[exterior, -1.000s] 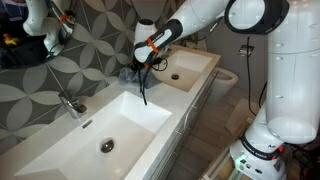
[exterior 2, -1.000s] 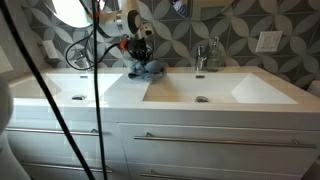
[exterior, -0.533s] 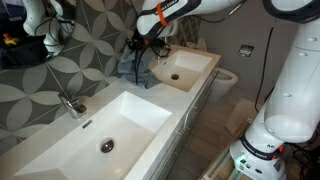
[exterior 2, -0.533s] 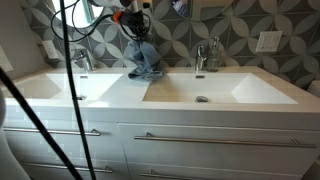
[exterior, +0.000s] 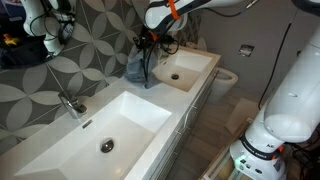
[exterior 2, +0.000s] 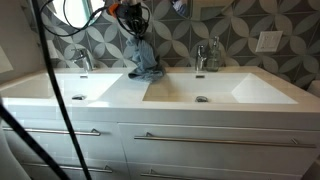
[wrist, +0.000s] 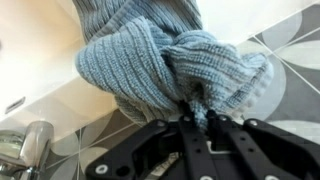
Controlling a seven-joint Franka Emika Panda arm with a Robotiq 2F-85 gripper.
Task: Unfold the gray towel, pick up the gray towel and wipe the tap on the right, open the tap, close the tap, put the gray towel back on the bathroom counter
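Observation:
The gray towel is hanging over the counter between the sinks, so my gripper will go lower and move slightly away from the tile wall.
My gripper is shut on the gray towel and holds it up, so the towel hangs down over the counter between the two sinks. In the other exterior view the gripper is high near the wall and the towel drapes below it, its lower end on or just above the counter. The wrist view shows the ribbed blue-gray towel pinched between the black fingers. One chrome tap stands behind the sink right of the towel, another behind the sink to its left.
Two white rectangular sinks are set in a white counter against a patterned tile wall. A black cable hangs across the view. A toilet stands beyond the far sink. The robot base stands on a raised stand.
My gripper has risen with the towel in it. The towel went from a bunch on the counter to hanging stretched out below the gripper.

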